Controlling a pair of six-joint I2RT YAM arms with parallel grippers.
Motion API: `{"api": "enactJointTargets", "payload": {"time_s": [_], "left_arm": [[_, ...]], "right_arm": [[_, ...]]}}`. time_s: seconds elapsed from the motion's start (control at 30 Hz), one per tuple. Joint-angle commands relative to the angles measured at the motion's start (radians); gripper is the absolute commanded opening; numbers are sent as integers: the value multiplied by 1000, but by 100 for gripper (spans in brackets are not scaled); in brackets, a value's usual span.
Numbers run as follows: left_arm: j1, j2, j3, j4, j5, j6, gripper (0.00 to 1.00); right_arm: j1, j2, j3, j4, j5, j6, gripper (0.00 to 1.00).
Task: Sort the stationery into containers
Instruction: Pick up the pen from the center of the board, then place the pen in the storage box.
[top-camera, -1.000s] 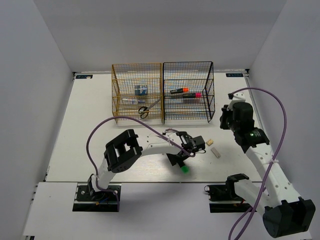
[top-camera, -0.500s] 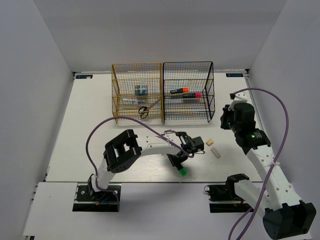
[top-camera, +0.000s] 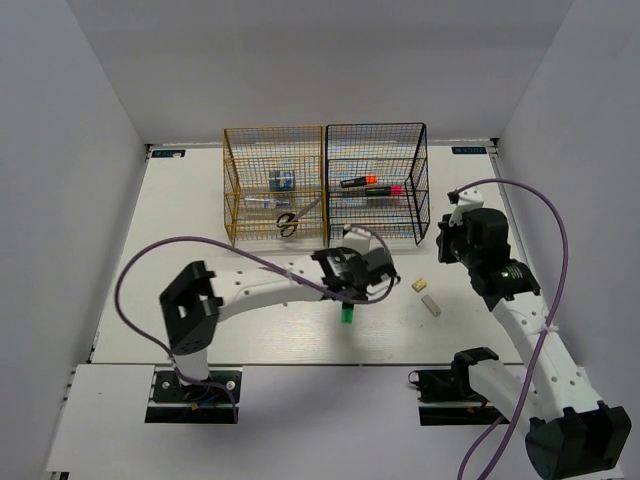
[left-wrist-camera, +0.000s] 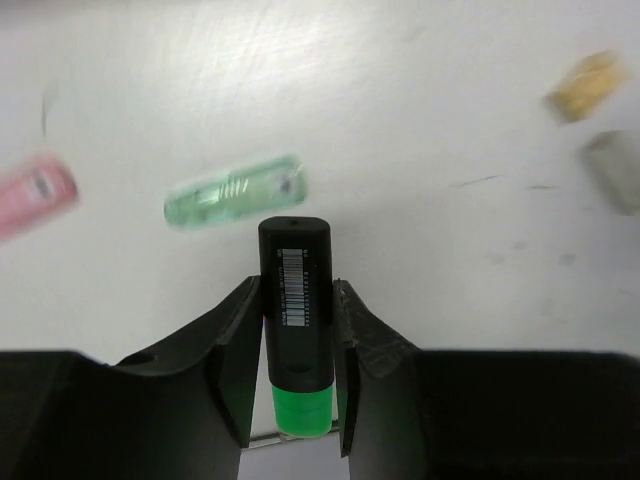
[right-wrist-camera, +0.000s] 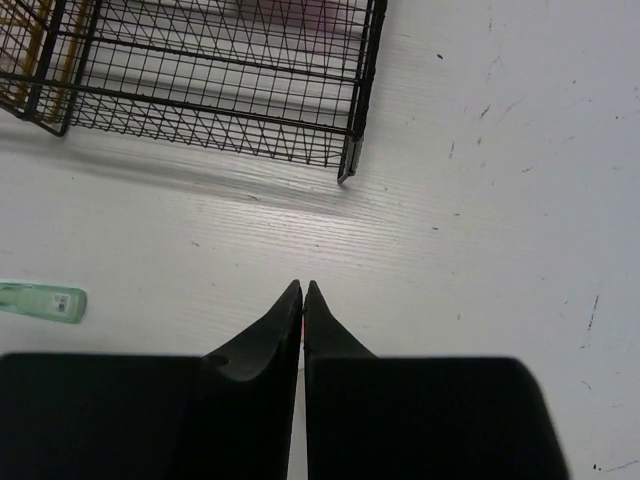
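Next, my left gripper takes the black highlighter outward to the black rack, which already holds highlighters, and lets go of it inside, over its far part (top-camera: 375, 168).
My left gripper (left-wrist-camera: 296, 290) is shut on a black highlighter with a green cap (left-wrist-camera: 295, 300), holding it above the table; from above, its green cap (top-camera: 345, 316) shows below the left gripper (top-camera: 347, 300). Under it lie a green capsule (left-wrist-camera: 235, 192), a pink capsule (left-wrist-camera: 35, 190) and a beige eraser (left-wrist-camera: 588, 85). The gold rack (top-camera: 275, 185) holds a blue tape roll (top-camera: 283, 180), a clear pen (top-camera: 262, 200) and scissors (top-camera: 287, 222). The black rack (top-camera: 377, 180) holds orange- and pink-capped highlighters (top-camera: 370, 186). My right gripper (right-wrist-camera: 302, 290) is shut and empty, near the black rack's corner (right-wrist-camera: 350, 165).
A pale grey block (top-camera: 432, 305) lies beside the beige eraser (top-camera: 420, 285), between the two arms. The green capsule (right-wrist-camera: 40, 300) shows at the left of the right wrist view. White walls close in the table on three sides.
The left gripper closed on the green-capped highlighter and carried it up and leftward, the arm's elbow swinging left. The right gripper's fingers closed fully.
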Motion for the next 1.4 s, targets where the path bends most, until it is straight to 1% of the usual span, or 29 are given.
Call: {"api": "enactJointTargets", "payload": {"time_s": [0.0,0.03,0.07,0.1,0.13,0.17,0.2,0.23,0.27,0.3,0.37,0.4,0.43,0.47,0.5,0.57,0.6,0.67,0.7,0.77,0.83,0.87,0.9,0.97,1.03,1.07,1.2,1.27,1.37], "left_arm": [[106,-168,0,292,54,450,1],[155,-168,17,298,100,491,1],[180,-166,37,301,221,557,1],[253,-162,84,313,281,599,1],[275,-149,95,371,324,686,1],[298,-142,106,398,484,727,1],[318,-140,111,466,554,769,1],[385,-119,120,526,650,841,1],[407,-106,146,572,747,857,1],[450,-71,170,582,815,864,1],[528,-4,312,602,890,884,1],[544,37,344,611,973,889,1],[566,55,406,628,990,910,1],[583,90,414,708,1004,921,1],[590,98,417,740,1032,933,1],[605,120,411,879,1046,964,1],[611,131,416,905,1046,998,1],[633,177,515,890,1067,1051,1],[637,214,578,823,1070,1093,1],[640,249,633,781,1066,1183,1],[636,233,606,821,1053,1269,1],[636,225,547,847,1050,1283,1],[633,214,533,922,1047,1318,1],[633,219,564,913,1021,1351,1],[633,251,592,854,1015,1403,1],[631,256,601,852,995,1415,1],[630,274,574,881,931,1479,1],[630,295,572,927,893,1493,1],[631,332,601,922,872,1504,1]], "right_arm": [[-1,-15,-12,51,-34,-37,5],[1,-15,-14,50,-34,-35,7],[-2,-13,-18,51,-37,-35,7],[-1,-12,-18,53,-41,-34,9],[-1,-12,-24,59,-42,-35,9],[-1,-9,-26,61,-41,-37,10],[1,-6,-29,65,-41,-35,10],[1,-9,-34,67,-41,-37,10],[0,-7,-35,71,-41,-37,11],[1,-9,-37,70,-72,-37,11],[0,-7,-43,77,-83,-37,11],[3,-7,-47,79,-84,-37,11],[1,-7,-47,80,-84,-37,11],[3,-7,-50,84,-80,-40,13],[3,-4,-54,88,-74,-42,13],[0,-3,-60,93,-74,-48,13],[1,-3,-63,100,-73,-49,14],[3,0,-66,105,-73,-51,14],[3,2,-67,102,-73,-52,15],[3,5,-70,107,-73,-57,15],[1,11,-70,108,-74,-57,15],[6,13,-70,101,-76,-55,15],[4,13,-72,107,-79,-57,15],[4,19,-72,108,-80,-57,15],[4,25,-70,105,-79,-57,15],[4,27,-70,108,-77,-58,15],[3,31,-72,110,-79,-58,17],[3,31,-73,110,-76,-57,17],[1,34,-75,114,-71,-57,17]]}}
